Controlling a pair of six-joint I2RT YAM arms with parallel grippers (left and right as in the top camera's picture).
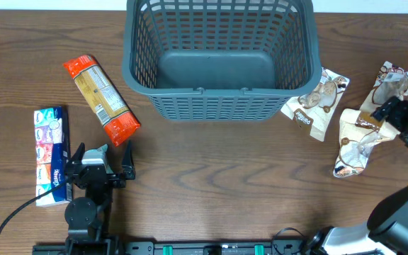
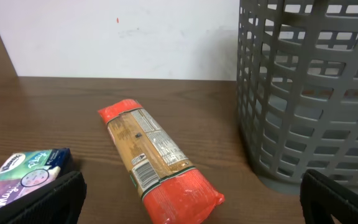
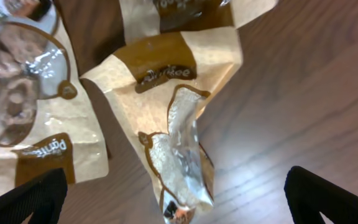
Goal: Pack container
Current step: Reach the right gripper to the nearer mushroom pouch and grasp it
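Note:
The right gripper moves down to the left in the overhead view next, where the tan snack pouch lies below, onto its body [image 1: 359, 136] [image 3: 168, 121] beside the brown band.
The container [image 1: 211, 106], a large dark grey slotted basket, stands empty at the back centre; its wall [image 2: 309, 93] fills the right of the left wrist view. A pasta packet with orange-red ends [image 1: 101, 99] lies to the container's left. My left gripper [image 1: 103, 152] is open just short of the packet's near end [image 2: 179, 196], which lies lower down on the table, untouched. My right gripper [image 1: 400, 122] hovers open over a tan snack pouch [image 3: 173, 112] at the far right, with nothing gripped between the fingers [image 3: 334, 199].
A pack of tissue packets [image 1: 52, 152] lies left of my left gripper. A second tan snack pouch [image 1: 316, 103] rests against the container's right front corner, and a third [image 1: 394, 79] lies at the right edge. Bare brown wood [image 1: 232, 177] spans the table's front.

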